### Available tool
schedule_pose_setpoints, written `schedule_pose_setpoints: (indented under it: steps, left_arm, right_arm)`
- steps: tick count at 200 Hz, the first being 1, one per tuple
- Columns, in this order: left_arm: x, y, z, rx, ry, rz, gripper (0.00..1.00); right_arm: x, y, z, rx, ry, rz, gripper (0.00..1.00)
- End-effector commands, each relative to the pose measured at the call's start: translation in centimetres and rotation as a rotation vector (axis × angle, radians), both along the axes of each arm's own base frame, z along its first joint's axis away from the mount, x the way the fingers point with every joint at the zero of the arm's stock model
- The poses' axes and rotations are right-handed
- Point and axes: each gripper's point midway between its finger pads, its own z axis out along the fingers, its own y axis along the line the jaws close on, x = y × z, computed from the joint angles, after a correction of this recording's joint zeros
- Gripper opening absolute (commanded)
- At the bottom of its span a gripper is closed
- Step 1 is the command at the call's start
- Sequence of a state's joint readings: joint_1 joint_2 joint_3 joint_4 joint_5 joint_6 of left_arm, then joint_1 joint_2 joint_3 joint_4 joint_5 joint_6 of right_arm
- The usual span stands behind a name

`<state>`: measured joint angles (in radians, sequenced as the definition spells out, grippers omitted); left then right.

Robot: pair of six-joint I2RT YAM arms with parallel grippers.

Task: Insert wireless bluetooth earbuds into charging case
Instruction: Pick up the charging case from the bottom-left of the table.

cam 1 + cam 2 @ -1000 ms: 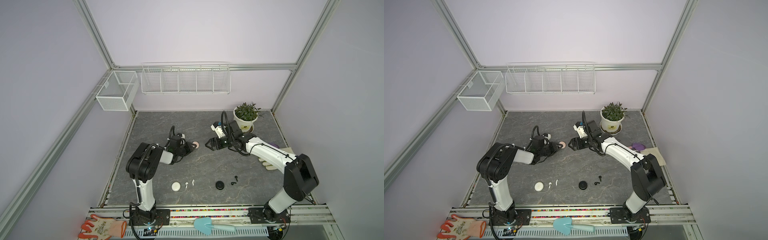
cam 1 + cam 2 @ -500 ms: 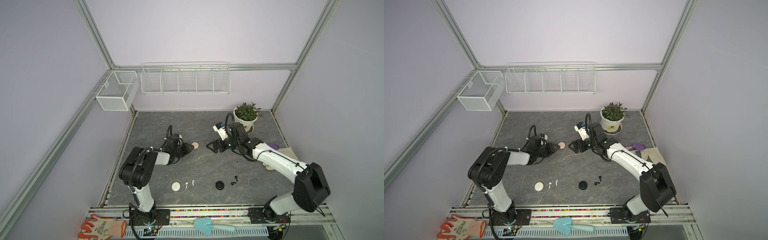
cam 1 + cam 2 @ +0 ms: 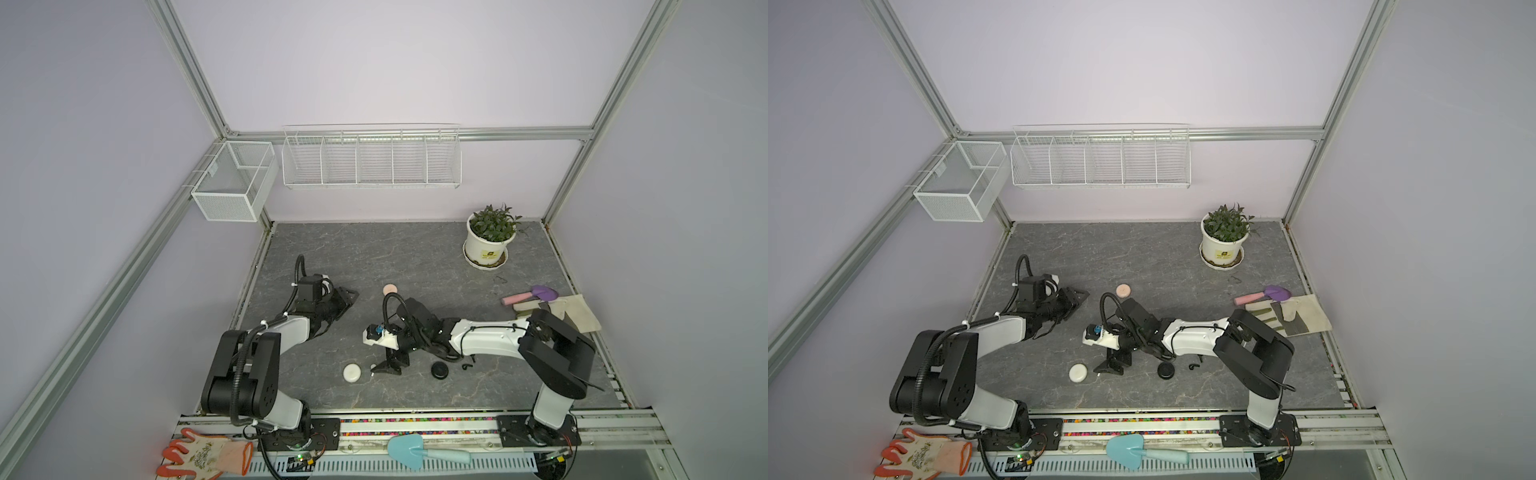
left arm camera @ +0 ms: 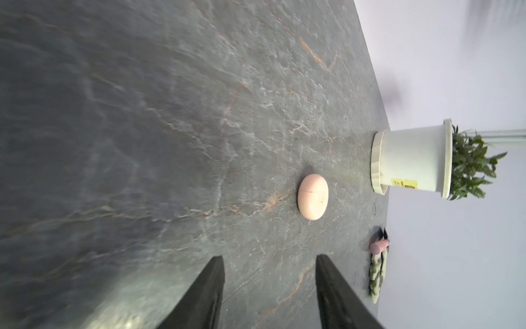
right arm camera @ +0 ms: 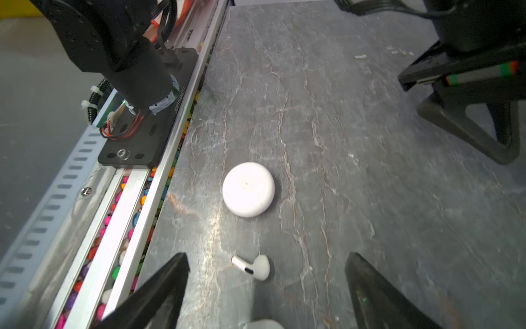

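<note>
My right gripper moves past the white earbud (image 5: pixel 252 266) and down around the round white charging case (image 5: pixel 248 189) next. The case, still shut, sits below my gripper beyond that earbud.
A white earbud (image 5: pixel 252 266) lies on the grey tabletop between the fingers of my right gripper (image 5: pixel 266 256), which is open wide and touches nothing. A second whitish earbud (image 5: pixel 262 324) shows at the frame edge. The round white charging case (image 5: pixel 248 189) (image 3: pixel 353 372) sits shut just beyond them. The right gripper (image 3: pixel 388 368) hangs low at the table's front. A black case (image 3: pixel 439 370) and a black earbud (image 3: pixel 467 365) lie beside it. My left gripper (image 4: pixel 269 257) (image 3: pixel 349 297) is open and empty, a short way from the shut pink case (image 4: pixel 313 196) (image 3: pixel 390 289).
A potted plant (image 3: pixel 490 237) stands at the back right. A purple trowel (image 3: pixel 536 295) and a beige glove (image 3: pixel 573 311) lie at the right edge. The front rail holds a blue trowel (image 3: pixel 415 451) and an orange glove (image 3: pixel 203 455). Wire baskets (image 3: pixel 370 158) hang on the wall.
The right arm swung from beside the pink case down to the white case and earbuds at the front, jaws widening. The left gripper opened and drew back from the pink case.
</note>
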<state>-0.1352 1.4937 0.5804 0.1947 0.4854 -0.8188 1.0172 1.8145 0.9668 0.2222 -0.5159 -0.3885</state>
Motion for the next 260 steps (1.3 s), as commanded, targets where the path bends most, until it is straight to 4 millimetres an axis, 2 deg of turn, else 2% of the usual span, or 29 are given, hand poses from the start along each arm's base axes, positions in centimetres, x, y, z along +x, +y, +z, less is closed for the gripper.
schedule_pose_setpoints:
  steps: [1, 29, 47, 64, 79, 117, 148, 202, 260]
  left_arm:
    - [-0.9, -0.2, -0.3, -0.027, 0.042, -0.021, 0.54]
    - [-1.4, 1.0, -0.9, -0.045, 0.092, -0.002, 0.54]
    - [-1.9, 2.5, -1.3, -0.032, 0.123, 0.036, 0.54]
    - [-2.3, 3.2, -1.3, -0.023, 0.122, 0.062, 0.54]
    - [-2.5, 3.2, -1.2, -0.023, 0.121, 0.062, 0.54]
    - [-2.8, 3.2, -1.0, -0.024, 0.121, 0.056, 0.54]
    - [-2.8, 3.2, -0.5, -0.025, 0.109, 0.054, 0.54]
    - [-2.8, 3.2, -0.4, -0.024, 0.106, 0.057, 0.54]
    - [-2.5, 3.1, -0.3, -0.029, 0.102, 0.055, 0.54]
  right_arm:
    - [-0.2, 1.6, 0.4, 0.082, -0.122, 0.131, 0.92]
    - [-1.3, 3.4, -0.9, 0.088, -0.105, 0.239, 0.92]
    - [-2.1, 3.7, -1.6, 0.083, -0.100, 0.290, 0.91]
    - [-2.9, 4.0, -2.0, 0.087, -0.089, 0.334, 0.89]
    - [-3.5, 4.0, -2.8, 0.065, -0.099, 0.364, 0.89]
    - [-3.6, 4.3, -4.8, 0.017, -0.097, 0.363, 0.86]
    - [-2.8, 4.9, -5.8, -0.013, -0.115, 0.329, 0.82]
    - [-2.6, 5.1, -6.5, -0.042, -0.133, 0.305, 0.71]
    - [-2.9, 5.3, -7.2, -0.060, -0.115, 0.304, 0.65]
